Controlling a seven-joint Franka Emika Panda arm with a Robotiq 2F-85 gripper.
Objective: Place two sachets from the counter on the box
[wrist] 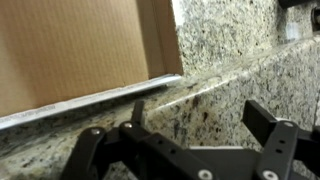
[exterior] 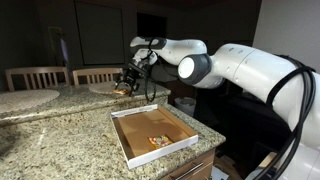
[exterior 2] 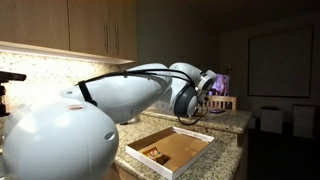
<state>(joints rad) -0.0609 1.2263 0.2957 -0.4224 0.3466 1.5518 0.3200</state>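
My gripper will next move outward, away from the box, and go down to the small orange spot on the ledge.
The box lies on the speckled granite counter near its front edge; it also shows in an exterior view. One orange-and-yellow sachet lies inside it, also seen in an exterior view. My gripper hovers over the raised back ledge, beyond the box. Another small orange sachet shows just beyond it. In the wrist view my gripper is open with only bare counter between the fingers. The box's wall is at the upper left.
Two wooden chairs stand behind the raised ledge. A round pale placemat lies on the ledge at the left. Wall cabinets hang above the counter. A small white crate stands at the counter's far end.
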